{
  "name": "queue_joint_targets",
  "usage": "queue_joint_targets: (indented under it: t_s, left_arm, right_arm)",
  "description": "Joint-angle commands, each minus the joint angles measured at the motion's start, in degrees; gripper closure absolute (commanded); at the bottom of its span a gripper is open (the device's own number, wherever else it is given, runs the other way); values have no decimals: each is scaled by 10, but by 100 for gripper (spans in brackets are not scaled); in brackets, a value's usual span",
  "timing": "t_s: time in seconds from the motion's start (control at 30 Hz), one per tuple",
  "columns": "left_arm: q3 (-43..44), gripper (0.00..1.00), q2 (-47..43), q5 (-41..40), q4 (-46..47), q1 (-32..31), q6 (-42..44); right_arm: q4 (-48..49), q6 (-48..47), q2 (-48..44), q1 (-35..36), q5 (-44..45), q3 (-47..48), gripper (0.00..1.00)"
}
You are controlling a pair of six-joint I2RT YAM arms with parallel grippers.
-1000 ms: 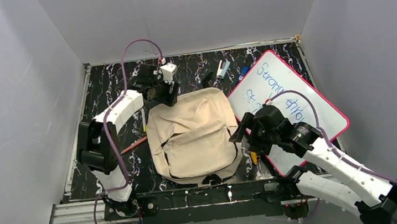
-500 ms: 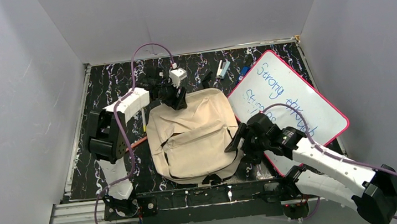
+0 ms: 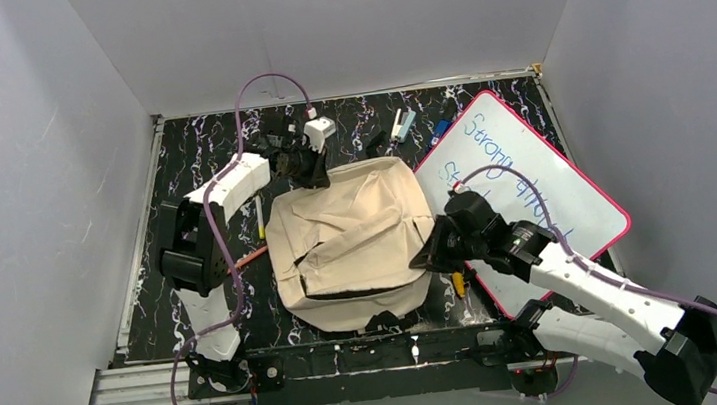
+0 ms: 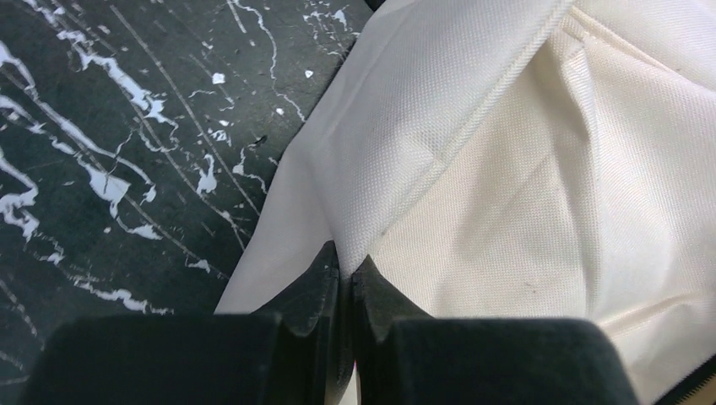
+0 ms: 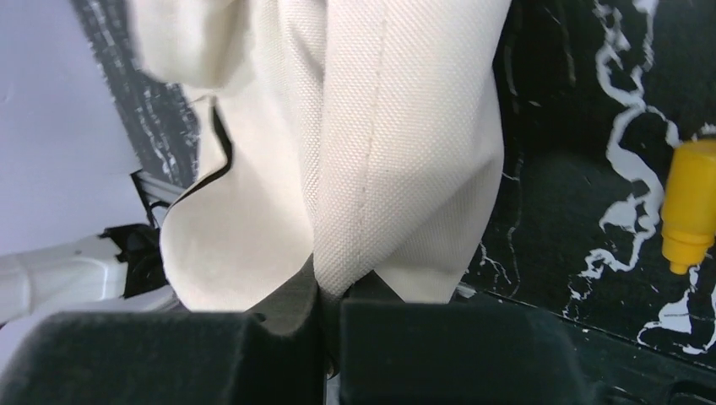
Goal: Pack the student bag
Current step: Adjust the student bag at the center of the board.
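The bag crowds the near side of the table, so my right gripper will bring the bag's edge up and outward, then down by the stationery along the back of the table, and release it.
The student bag [image 3: 353, 238], cream fabric with black trim, lies in the middle of the dark marbled table and is pulled up at two sides. My left gripper [image 3: 316, 175] pinches a fold of its far left corner; in the left wrist view the cream cloth [image 4: 439, 169] runs down between the closed jaws of that gripper [image 4: 344, 268]. My right gripper [image 3: 427, 256] grips the bag's right edge. The right wrist view shows a stitched fold of the bag [image 5: 397, 152] caught in the gripper [image 5: 331, 287].
A pink-framed whiteboard [image 3: 524, 185] lies at the right. Small stationery items [image 3: 403, 123] sit along the back. A red pencil [image 3: 245, 262] lies left of the bag. A yellow item [image 5: 688, 207] rests on the table by the bag's right edge.
Both grippers have moved onto the bag and shut on its fabric. The bag's edges have lifted and its top now looks bunched and raised.
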Motion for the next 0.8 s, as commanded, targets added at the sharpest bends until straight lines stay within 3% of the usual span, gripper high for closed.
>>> queue_joint_targets:
  t_s: [0.0,0.17,0.33,0.47,0.6,0.77]
  left_arm:
    - [40,100,-84,-49,-33,-5,-50]
    - [114,100,-144,-134,-46,15,-126]
    - [259,100,-124,-156,-109,59,-204]
    - [325,100,-109,-175,-120,100,-254]
    - [346,100,-103,-176,-114,142,-295]
    - [343,100,-99,-154,-93,164,-324]
  right_arm:
    - [1,-85,-14,4,3,126,100]
    - [-55,-158,35,4,67,314,100]
    - [-89,-249,133,3,149,503,100]
    - [-99,-328,211,-2,218,642,100]
    - [-89,-396,276,-27,280,741,100]
    - [-43,-467,326,-75,260,782,100]
